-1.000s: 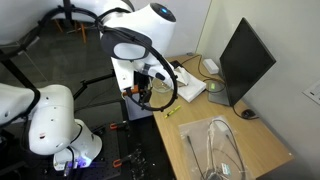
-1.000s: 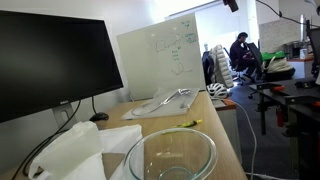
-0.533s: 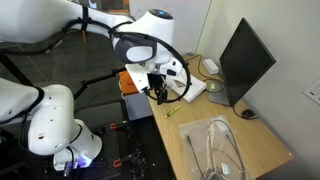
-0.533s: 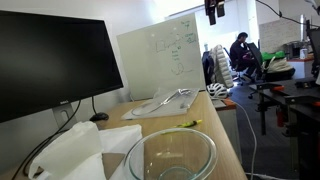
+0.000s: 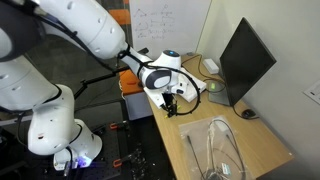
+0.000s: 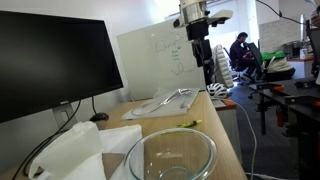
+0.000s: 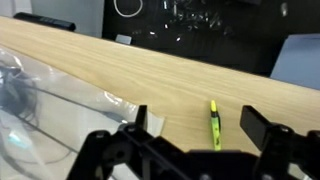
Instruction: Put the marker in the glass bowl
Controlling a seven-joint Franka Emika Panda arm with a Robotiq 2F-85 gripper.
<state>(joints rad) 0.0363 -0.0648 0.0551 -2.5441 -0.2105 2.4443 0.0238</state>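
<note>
My gripper will next go down toward the desk, moving a little to the right in the wrist view, onto the marker's middle, because it lies off-center between the open fingers.
The marker is a slim yellow-green stick lying flat on the wooden desk. It also shows in an exterior view, just beyond the glass bowl. The glass bowl is large, clear and empty, and it also shows in an exterior view. My gripper is open and empty and hangs above the desk. In the wrist view the marker lies between its two fingers, nearer the right one. The gripper shows in both exterior views, well above the desk.
A black monitor stands on the desk beside the bowl. A whiteboard leans at the far end with a clear plastic bag at its foot. White cloth lies by the monitor. A clear glassy sheet is at the wrist view's left.
The arm has swung out and down over the desk. The gripper has come from the top edge of an exterior view to a place above the marker. The marker and bowl have not moved.
</note>
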